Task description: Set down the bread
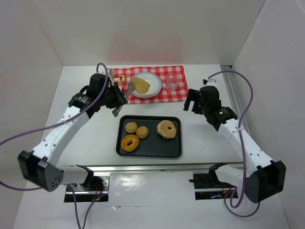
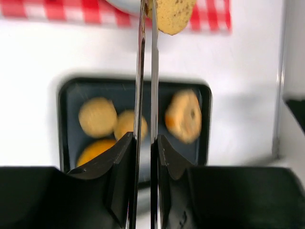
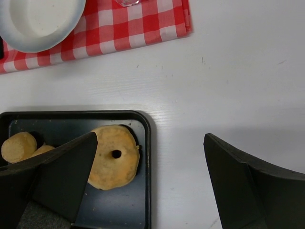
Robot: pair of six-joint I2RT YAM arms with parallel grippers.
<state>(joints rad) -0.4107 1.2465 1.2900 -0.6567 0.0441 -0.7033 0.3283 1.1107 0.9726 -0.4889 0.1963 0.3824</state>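
Observation:
My left gripper moves outward and down toward the white plate (image 1: 151,90) next and loosens the metal tongs (image 1: 126,90) just enough to drop the bread, because their tips still pinch the bread above the plate.
My left gripper (image 1: 116,98) is shut on metal tongs (image 1: 126,90). In the left wrist view the two tong blades (image 2: 140,71) run out from between my closed jaws (image 2: 145,138). Their tips pinch a flat tan piece of bread (image 2: 174,14). From above, the bread (image 1: 140,84) is over the white plate (image 1: 151,90) on the red checked cloth (image 1: 162,71). I cannot tell if it rests on the plate. My right gripper (image 1: 193,101) is open and empty, hovering by the tray's right edge (image 3: 150,138).
A black tray (image 1: 157,145) in front of the cloth holds a bagel (image 1: 166,129), a glazed donut (image 1: 129,142) and two rolls (image 1: 131,127). A clear glass (image 1: 172,82) stands on the cloth right of the plate. A small gold object (image 1: 122,78) sits at its left.

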